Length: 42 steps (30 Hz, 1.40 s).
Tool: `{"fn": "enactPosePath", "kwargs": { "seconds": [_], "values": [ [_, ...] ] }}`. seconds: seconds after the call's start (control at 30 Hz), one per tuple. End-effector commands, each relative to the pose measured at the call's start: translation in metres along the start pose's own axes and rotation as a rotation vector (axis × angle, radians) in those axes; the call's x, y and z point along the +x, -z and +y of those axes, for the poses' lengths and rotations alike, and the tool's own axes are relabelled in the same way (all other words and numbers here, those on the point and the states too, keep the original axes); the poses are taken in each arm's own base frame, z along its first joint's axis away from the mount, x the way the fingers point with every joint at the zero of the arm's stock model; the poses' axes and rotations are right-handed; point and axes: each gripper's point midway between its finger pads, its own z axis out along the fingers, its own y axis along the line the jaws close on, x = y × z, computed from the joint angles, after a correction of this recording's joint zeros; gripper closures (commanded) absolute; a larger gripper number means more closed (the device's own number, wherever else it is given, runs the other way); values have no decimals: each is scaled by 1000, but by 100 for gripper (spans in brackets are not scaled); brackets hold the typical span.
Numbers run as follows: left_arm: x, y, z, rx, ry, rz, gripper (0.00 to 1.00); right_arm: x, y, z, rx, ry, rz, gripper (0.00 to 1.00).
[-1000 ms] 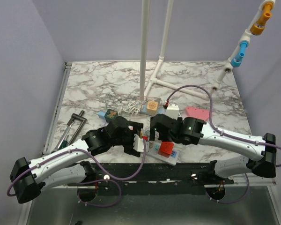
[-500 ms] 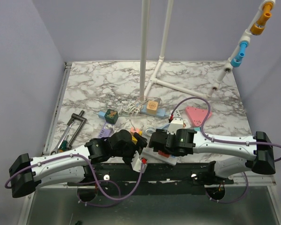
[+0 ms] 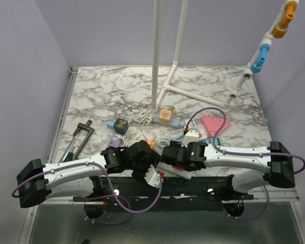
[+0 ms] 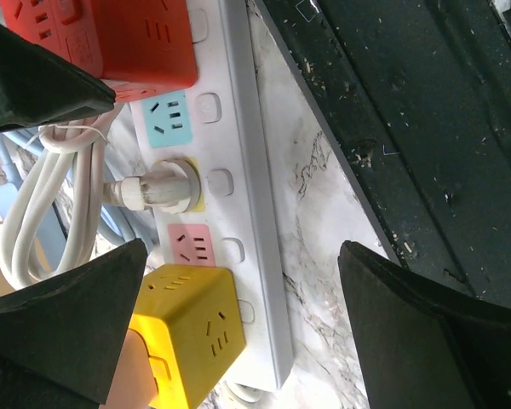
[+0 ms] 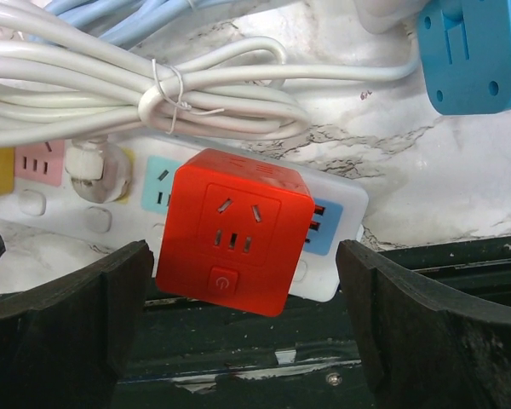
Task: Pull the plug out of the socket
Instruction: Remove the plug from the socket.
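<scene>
The red cube (image 5: 234, 230) on the power strip already lines up between my open fingers, so my right gripper will move down over it and close on the cube's opposite sides.
A white power strip (image 4: 238, 145) lies along the table's near edge. A white round plug (image 4: 166, 187) with a white cord sits in its yellow socket, between a red cube adapter (image 4: 128, 43) and a yellow cube adapter (image 4: 183, 332). My left gripper (image 4: 238, 328) is open and empty, its jaws either side of the strip's yellow-cube end. My right gripper (image 5: 247, 319) is open and empty, with the red cube (image 5: 234, 230) between its jaws; the plug (image 5: 89, 162) is to their left. In the top view both grippers (image 3: 151, 162) (image 3: 172, 163) cover the strip.
A tied white cord bundle (image 5: 153, 94) and a blue cube (image 5: 477, 55) lie behind the strip. Further back are a blue strip with a tan cube (image 3: 165, 116), a green cube (image 3: 121, 125), a pink triangle (image 3: 213, 124), a black-handled tool (image 3: 79, 137) and a white pipe frame (image 3: 157, 56).
Both arms have drawn in toward the table's near edge and come down over the power strip, which they now hide in the top view.
</scene>
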Motion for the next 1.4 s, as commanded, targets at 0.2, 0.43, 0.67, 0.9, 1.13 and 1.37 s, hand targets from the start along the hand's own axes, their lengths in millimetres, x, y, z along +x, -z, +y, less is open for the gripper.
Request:
{"fn": "enactPosePath", "kwargs": {
  "seconds": [0.2,0.43,0.67,0.9,1.13,1.37],
  "values": [
    [2,6,1,23,170,88,2,6,-20,-6,24,-39,-12,4],
    [10,5,10,16,255,178,1,10,-28,-2,23,-40,7,7],
    [14,-2,20,-17,254,203,2,10,-30,-2,40,-39,12,14],
    [8,-6,15,-7,300,163,1,12,-30,-5,31,-71,16,19],
    [15,-5,-2,17,331,173,1,15,-33,-7,39,-78,17,24],
    [8,-6,-9,31,353,119,13,10,-28,-13,25,-107,5,37]
  ]
}}
